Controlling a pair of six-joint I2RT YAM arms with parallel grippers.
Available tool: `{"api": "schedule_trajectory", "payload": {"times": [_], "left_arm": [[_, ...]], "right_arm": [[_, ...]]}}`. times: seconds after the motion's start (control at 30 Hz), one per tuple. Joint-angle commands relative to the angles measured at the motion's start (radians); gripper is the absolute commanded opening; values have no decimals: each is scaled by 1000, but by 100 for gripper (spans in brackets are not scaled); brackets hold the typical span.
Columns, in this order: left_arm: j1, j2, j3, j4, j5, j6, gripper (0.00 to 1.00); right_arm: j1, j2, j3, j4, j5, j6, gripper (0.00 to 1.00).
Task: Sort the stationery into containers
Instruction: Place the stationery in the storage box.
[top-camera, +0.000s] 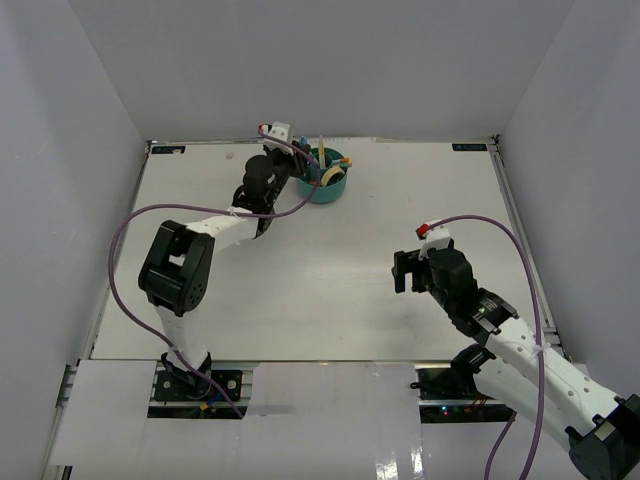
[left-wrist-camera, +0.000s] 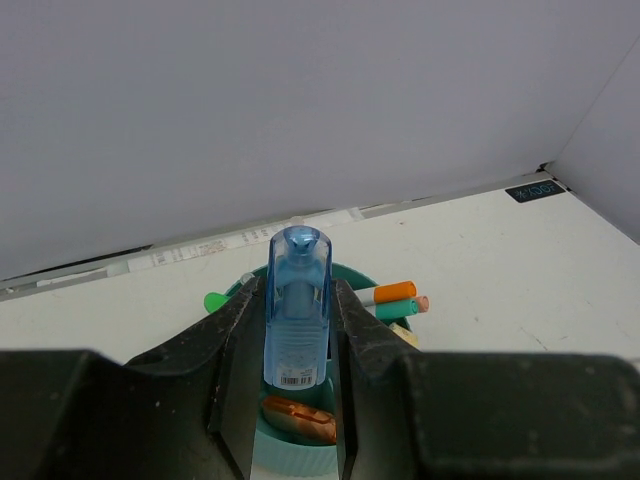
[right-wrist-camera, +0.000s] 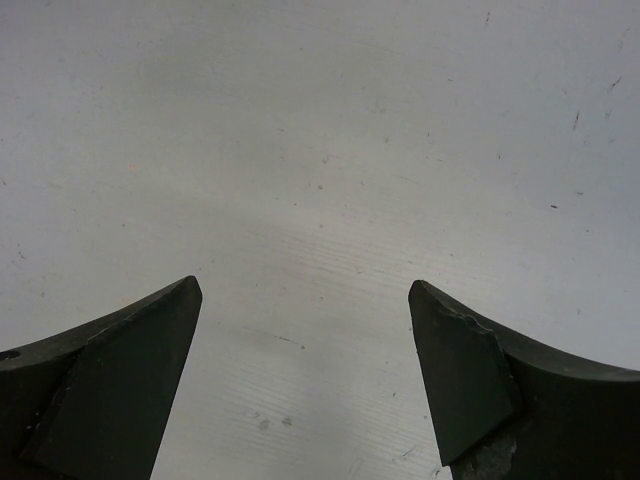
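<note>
Next, my left gripper lowers the light-blue see-through item (left-wrist-camera: 297, 318) toward the container's near section with the orange-brown item (left-wrist-camera: 306, 408) and releases it inside, as it hangs upright above.
My left gripper (left-wrist-camera: 297, 300) is shut on a light-blue bottle (left-wrist-camera: 297, 318), holding it upright just above the round teal container (left-wrist-camera: 300, 455). The container stands at the table's far middle (top-camera: 327, 190). Under the bottle an orange-brown object (left-wrist-camera: 300, 418) lies in a near compartment. Beside it in the container are an orange-capped highlighter (left-wrist-camera: 398, 291), a teal pen (left-wrist-camera: 396, 309) and a green cap (left-wrist-camera: 214, 300). My right gripper (top-camera: 405, 270) hovers open over bare table at right of centre, and nothing lies between its jaws (right-wrist-camera: 305, 300).
White walls enclose the table on three sides, and the back wall stands close behind the container. A black label (left-wrist-camera: 530, 190) marks the far right corner. The left arm (top-camera: 215, 235) stretches across the left half of the table.
</note>
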Motion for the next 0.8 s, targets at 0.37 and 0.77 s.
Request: {"api": "schedule_trajectory", "payload": {"times": [0.37,0.77], "left_arm": [[29,126,-3,198,63,-33,26],[32,199,8,206,58,-36,42]], "right_arm": [[-5,-20,-9,32,10,-10,91],[-5,-16,-12,32,18,-10,91]]}}
